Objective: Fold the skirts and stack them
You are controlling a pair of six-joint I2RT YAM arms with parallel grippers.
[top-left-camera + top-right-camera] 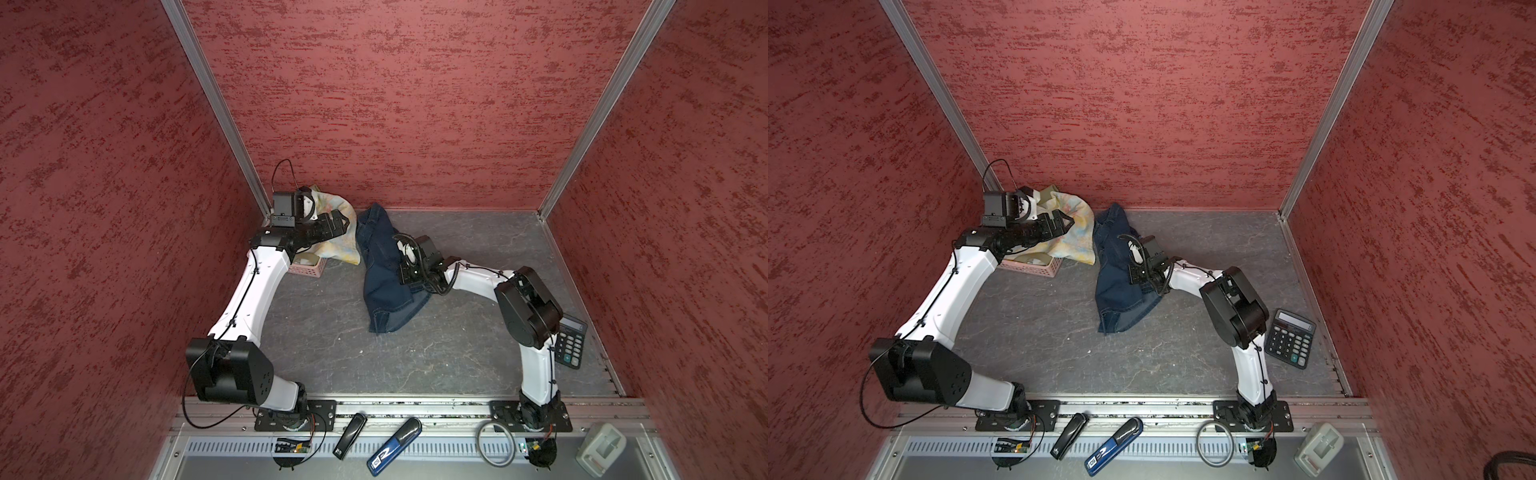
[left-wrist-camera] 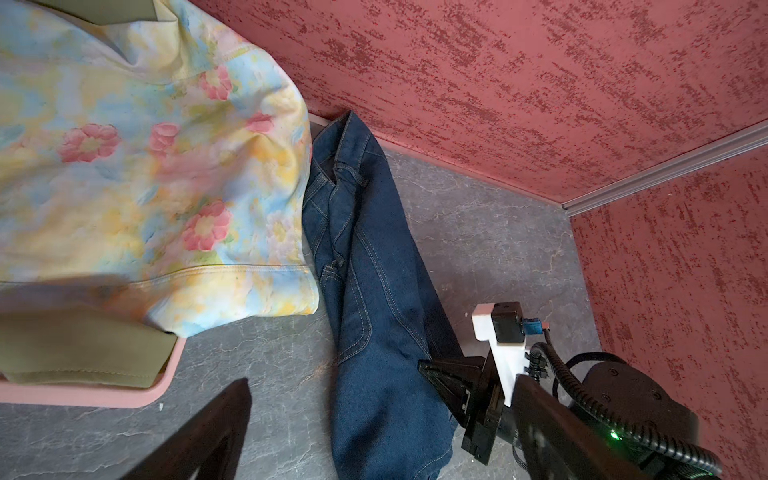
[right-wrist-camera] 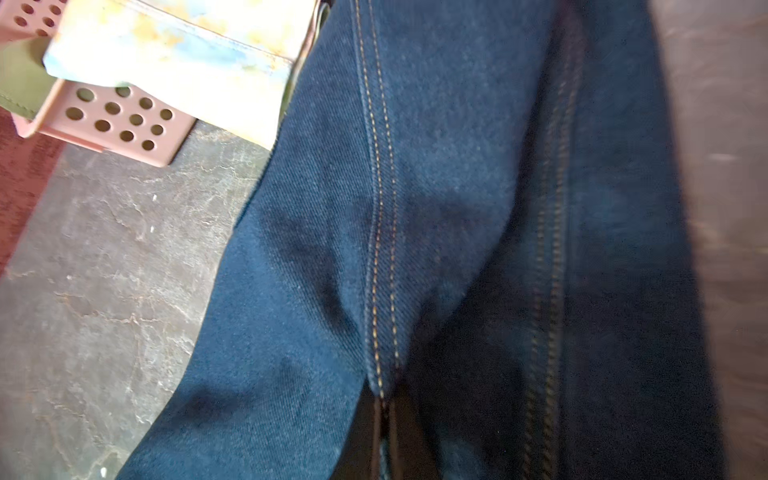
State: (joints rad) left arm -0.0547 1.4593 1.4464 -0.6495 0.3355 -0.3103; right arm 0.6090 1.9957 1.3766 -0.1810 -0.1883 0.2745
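My right gripper will go up and outward next, away from the basket, and then let go of the denim skirt (image 1: 384, 286), now bunched into a strip, while still high above the tabletop.
The dark blue denim skirt (image 1: 384, 286) (image 1: 1117, 291) lies crumpled in a long strip from the back wall toward the middle of the grey table. My right gripper (image 3: 384, 409) (image 2: 434, 368) is shut on a stitched seam fold of it (image 3: 415, 208). The pastel flowered skirt (image 1: 338, 239) (image 2: 145, 174) hangs over the pink basket (image 1: 307, 270) (image 3: 112, 120) at the back left, with the olive green skirt (image 2: 83, 353) under it. My left gripper (image 1: 345, 222) (image 2: 380, 382) hovers open above the flowered skirt's edge, holding nothing.
Red textured walls (image 1: 415, 104) close in the table on three sides. A calculator (image 1: 571, 340) lies at the right edge behind the right arm. Two staplers (image 1: 351, 434) (image 1: 395, 446), a thin grey ring and a grey device (image 1: 600, 449) sit on the front rail.
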